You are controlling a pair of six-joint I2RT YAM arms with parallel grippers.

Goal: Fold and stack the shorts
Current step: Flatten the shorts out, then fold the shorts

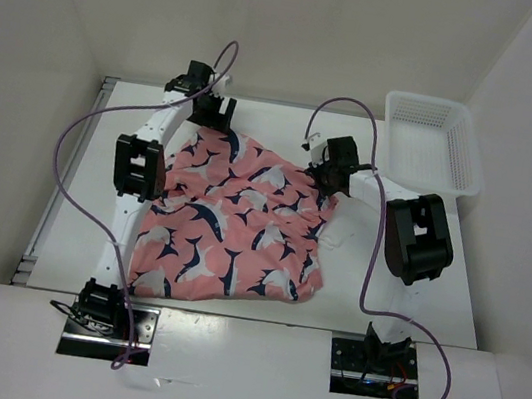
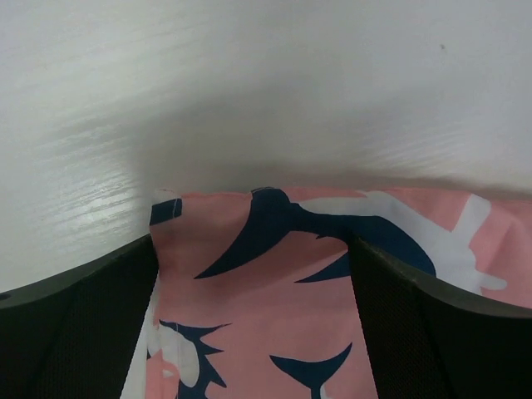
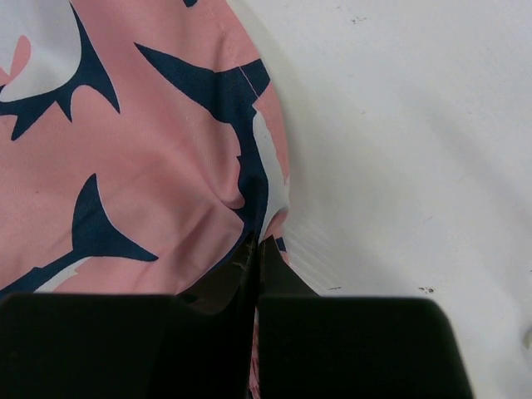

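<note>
Next, the left gripper stays where it is and draws its fingers together onto the free far corner of the shorts, since that fabric already lies between them.
The coral-pink shorts (image 1: 232, 225) with navy-and-white whale shapes lie spread flat in the middle of the table. My left gripper (image 1: 207, 109) is at their far left corner. In the left wrist view the left gripper (image 2: 253, 249) is open, its fingers (image 2: 100, 307) wide apart with the fabric edge (image 2: 266, 307) lying between them. My right gripper (image 1: 319, 171) is at the shorts' far right edge. In the right wrist view the right gripper (image 3: 256, 243) is shut, pinching the hem of the shorts (image 3: 150, 166).
A white plastic mesh basket (image 1: 433, 103) stands at the back right corner of the table. The right arm's black elbow (image 1: 419, 239) hangs over the table right of the shorts. White walls close in the table on three sides.
</note>
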